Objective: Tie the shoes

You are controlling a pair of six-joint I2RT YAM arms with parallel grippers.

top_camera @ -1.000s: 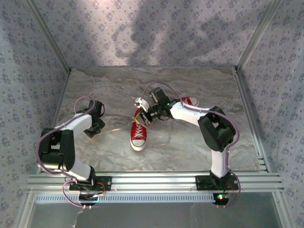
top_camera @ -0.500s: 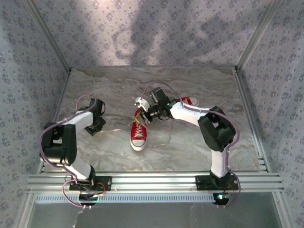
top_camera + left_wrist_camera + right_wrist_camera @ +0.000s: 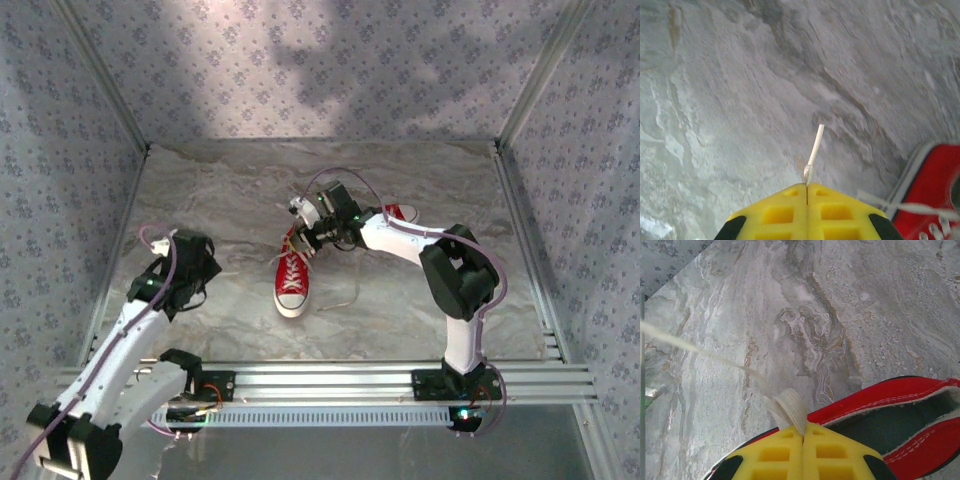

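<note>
My left gripper swings the lace's end across the shoe next and frees it above the tabletop beyond, since my right gripper holds the loop this lace piece crosses.
One red shoe (image 3: 292, 281) with white laces lies mid-table, toe toward me. My right gripper (image 3: 305, 238) hovers over its heel, shut on a folded loop of white lace (image 3: 791, 407) just above the red collar of that shoe (image 3: 900, 405). A thin strand (image 3: 690, 347) runs off to the left. My left gripper (image 3: 203, 272) sits left of the shoe, apart from it. In the left wrist view my left gripper (image 3: 807, 186) is shut on the lace tip (image 3: 812, 150), with the shoe's (image 3: 935, 190) sole edge at lower right. The second shoe (image 3: 401, 212) peeks out behind the right arm.
The marble-patterned table (image 3: 220, 190) is bounded by patterned walls at the back and sides and an aluminium rail (image 3: 320, 380) at the near edge. The right arm's forearm (image 3: 400, 240) crosses over the second shoe.
The left gripper has closed on the lace tip, and the left arm has swung its elbow down toward the near left corner. The right gripper has shifted slightly back with its lace loop.
</note>
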